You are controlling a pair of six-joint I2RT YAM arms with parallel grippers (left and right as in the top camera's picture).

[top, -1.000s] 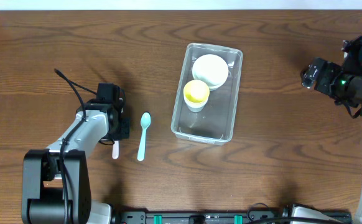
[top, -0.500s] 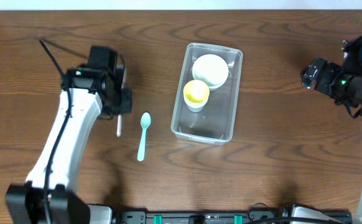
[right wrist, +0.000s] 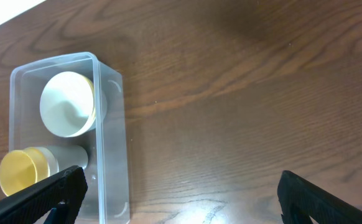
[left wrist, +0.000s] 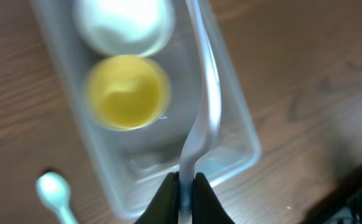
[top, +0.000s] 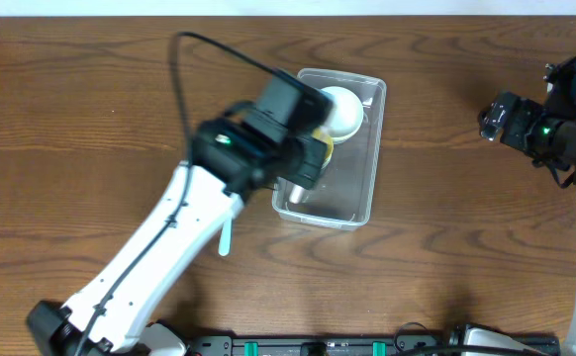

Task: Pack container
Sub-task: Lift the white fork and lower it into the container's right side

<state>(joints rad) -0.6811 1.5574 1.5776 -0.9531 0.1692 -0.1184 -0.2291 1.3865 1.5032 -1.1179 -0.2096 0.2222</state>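
The bare bottom of the container is below the robot's left gripper and to its right in the overhead view, so the gripper needs to go across and down and release the utensil [left wrist: 206, 93] there.
The clear plastic container [top: 355, 193] lies at centre, holding a white bowl [top: 341, 109] and a yellow cup [top: 322, 148]. My left gripper [left wrist: 186, 185] is shut on a white plastic utensil [left wrist: 206, 93] and holds it above the container's [left wrist: 246, 134] near end, beside the yellow cup [left wrist: 127, 92] and white bowl [left wrist: 122, 22]. In the overhead view the left wrist [top: 288, 129] hides all but the utensil's end. A teal spoon [top: 225, 237] lies on the table left of the container. My right gripper [right wrist: 181, 199] is open and empty, far right of the container [right wrist: 112, 124].
The teal spoon [left wrist: 53, 190] lies close to the container's left wall. The right arm [top: 545, 129] hovers at the table's right side. A black frame edge runs along the table's front [top: 367, 346].
My left arm has lifted the white utensil from the table's left and swung right, from beside the teal spoon to above the container. The right arm has not moved.
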